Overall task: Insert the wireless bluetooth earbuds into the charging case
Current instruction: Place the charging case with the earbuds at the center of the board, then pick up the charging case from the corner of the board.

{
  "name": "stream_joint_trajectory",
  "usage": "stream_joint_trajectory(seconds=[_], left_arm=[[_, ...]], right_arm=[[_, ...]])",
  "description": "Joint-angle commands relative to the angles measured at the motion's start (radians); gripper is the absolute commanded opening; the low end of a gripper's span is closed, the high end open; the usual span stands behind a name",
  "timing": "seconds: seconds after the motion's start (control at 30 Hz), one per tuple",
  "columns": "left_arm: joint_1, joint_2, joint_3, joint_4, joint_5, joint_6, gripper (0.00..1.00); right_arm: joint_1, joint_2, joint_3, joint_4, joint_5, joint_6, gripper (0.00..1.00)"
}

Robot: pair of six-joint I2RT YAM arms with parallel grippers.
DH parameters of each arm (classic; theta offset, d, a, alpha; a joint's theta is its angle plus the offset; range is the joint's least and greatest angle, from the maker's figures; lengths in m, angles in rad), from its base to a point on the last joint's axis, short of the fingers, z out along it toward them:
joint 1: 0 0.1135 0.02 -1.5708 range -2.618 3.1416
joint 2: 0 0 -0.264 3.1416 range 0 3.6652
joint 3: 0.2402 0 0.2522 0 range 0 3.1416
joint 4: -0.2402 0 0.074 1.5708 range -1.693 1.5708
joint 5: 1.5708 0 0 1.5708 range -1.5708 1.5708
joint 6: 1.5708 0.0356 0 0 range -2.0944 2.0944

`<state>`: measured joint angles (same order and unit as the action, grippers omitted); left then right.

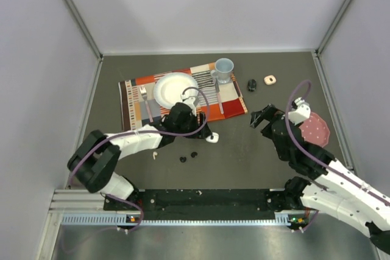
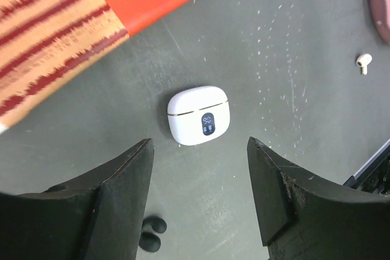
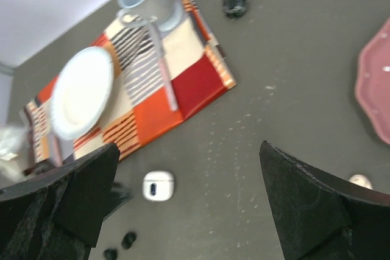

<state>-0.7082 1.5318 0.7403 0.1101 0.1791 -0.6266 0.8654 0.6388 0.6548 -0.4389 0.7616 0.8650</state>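
My right gripper moves outward and then down around the beige object (image 1: 270, 80) near the small black one next, because it lies beyond my open, empty fingers.
The white charging case (image 2: 198, 114) lies closed on the dark table, its small display facing up, just below the placemat. My left gripper (image 2: 198, 144) hovers over it, open, with the case just beyond the fingertips and nothing between them. Two black earbuds (image 2: 152, 234) lie together near its left finger. One white earbud (image 2: 364, 62) lies off to the right near the pink plate. From above, the case (image 1: 211, 137) sits at the tip of the left gripper (image 1: 204, 131), and another white earbud (image 1: 155, 154) lies under the left arm. My right gripper (image 3: 189, 147) is wide open and empty, well right of the case (image 3: 158, 186).
A striped placemat (image 1: 231, 98) carries a white plate (image 1: 173, 88), fork, knife and blue cup (image 1: 223, 70). A pink plate (image 1: 315, 129) lies under the right arm. A small black object (image 1: 251, 84) and a beige one (image 1: 270, 80) sit behind the right gripper.
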Motion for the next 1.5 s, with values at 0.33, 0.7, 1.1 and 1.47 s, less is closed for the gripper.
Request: stream_joint_trajectory(seconds=[0.33, 0.7, 1.1, 1.47], left_arm=[[-0.05, -0.599, -0.157, -0.07, -0.374, 0.16, 0.89], [-0.048, -1.09, -0.297, -0.196, -0.466, 0.264, 0.99], [-0.05, -1.487, -0.262, -0.469, -0.632, 0.288, 0.99], [-0.05, -1.497, -0.209, -0.61, -0.687, 0.265, 0.99]], right_arm=[[-0.621, 0.439, 0.278, -0.053, -0.551, 0.012, 0.99], [-0.789, 0.89, 0.609, -0.083, -0.671, 0.126, 0.99], [-0.812, 1.3, 1.066, -0.294, -0.51, 0.172, 0.99], [-0.836, 1.62, 1.425, -0.448, -0.456, 0.169, 0.93]])
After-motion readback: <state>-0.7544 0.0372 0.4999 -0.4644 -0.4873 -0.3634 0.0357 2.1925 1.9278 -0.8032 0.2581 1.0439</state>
